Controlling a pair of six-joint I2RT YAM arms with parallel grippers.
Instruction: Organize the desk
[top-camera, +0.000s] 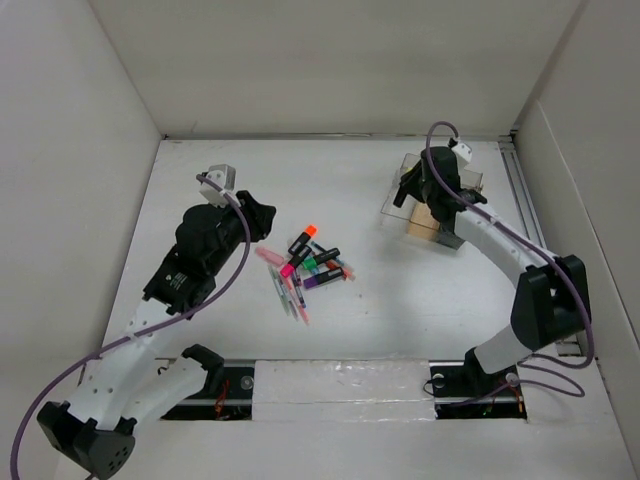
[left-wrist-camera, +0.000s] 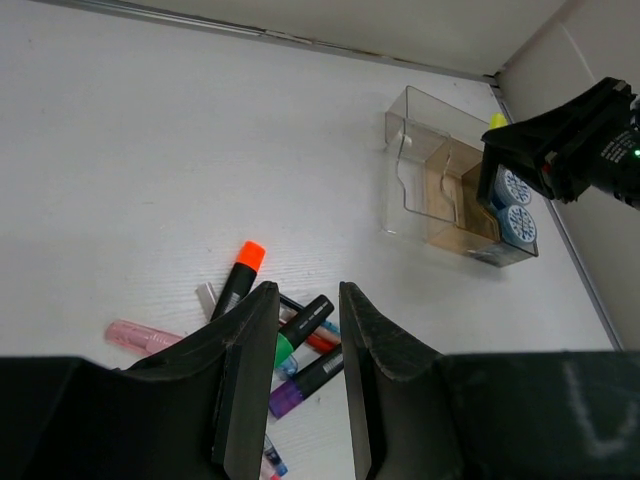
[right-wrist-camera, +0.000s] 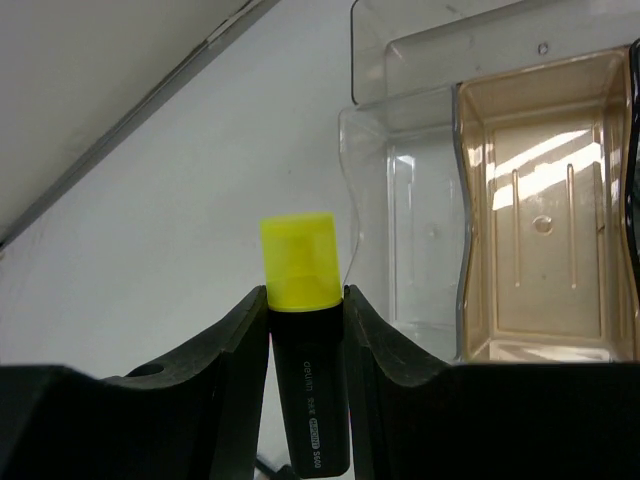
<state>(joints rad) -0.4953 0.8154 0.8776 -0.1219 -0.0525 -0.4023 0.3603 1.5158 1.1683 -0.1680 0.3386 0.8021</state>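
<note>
I should move my right gripper a little outward and lower the highlighter into the empty clear section next to the amber one.
The white desk holds a pile of markers and pens near its middle. In the left wrist view the pile shows an orange-capped marker, a green one and a purple one. My left gripper is open and empty, high above the pile's left side. My right gripper is shut on a yellow-capped black highlighter, held over the clear organizer box at the far right of the desk. The box has clear and amber compartments.
White panel walls bound the desk on the left, back and right. A metal rail runs along the right edge. A pink tube lies at the pile's left. Two blue-patterned round things sit at the box's right end.
</note>
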